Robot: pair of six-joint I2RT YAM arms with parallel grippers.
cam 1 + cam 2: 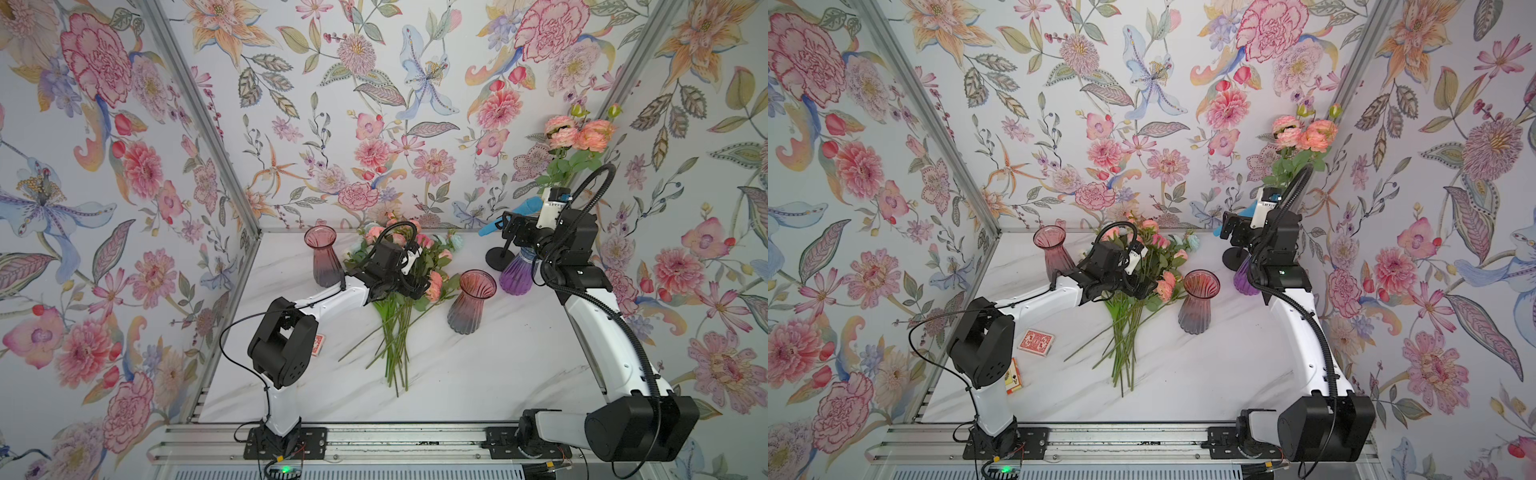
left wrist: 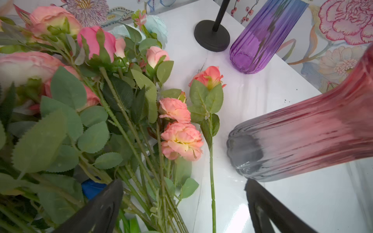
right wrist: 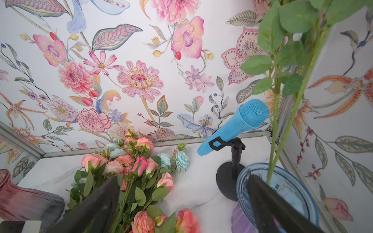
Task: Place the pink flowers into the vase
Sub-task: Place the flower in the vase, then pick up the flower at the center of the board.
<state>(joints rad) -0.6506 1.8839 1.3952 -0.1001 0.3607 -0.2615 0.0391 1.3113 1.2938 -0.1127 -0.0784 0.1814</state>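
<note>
The lone green stem (image 2: 212,184) by the pink-grey vase is below my left gripper, clear of the pile of pink flowers. My left gripper's fingers should move down and back around it next.
A pile of pink flowers (image 1: 434,284) (image 1: 1166,286) (image 2: 181,141) (image 3: 139,163) lies on the white table, stems toward the front. My left gripper (image 1: 401,286) (image 2: 184,181) hovers low over the stems, open, with several green stems between its jaws and none clamped. One bunch of pink flowers (image 1: 579,133) (image 1: 1304,133) stands in the purple-blue vase (image 1: 517,276) (image 1: 1244,282) (image 2: 260,44) (image 3: 298,193) at the back right. My right gripper (image 1: 509,226) (image 3: 184,178) is open and empty above that vase, one finger over its mouth beside the standing stems (image 3: 282,121).
Two pink-grey glass vases stand on the table: one (image 1: 471,301) (image 2: 302,137) right of the pile, one (image 1: 322,257) (image 3: 24,199) at the back left. A blue microphone (image 1: 528,205) (image 3: 234,127) on a black stand is beside the purple vase. Playing cards (image 1: 1036,341) lie front left. Pale blue blooms (image 3: 181,161) top the pile.
</note>
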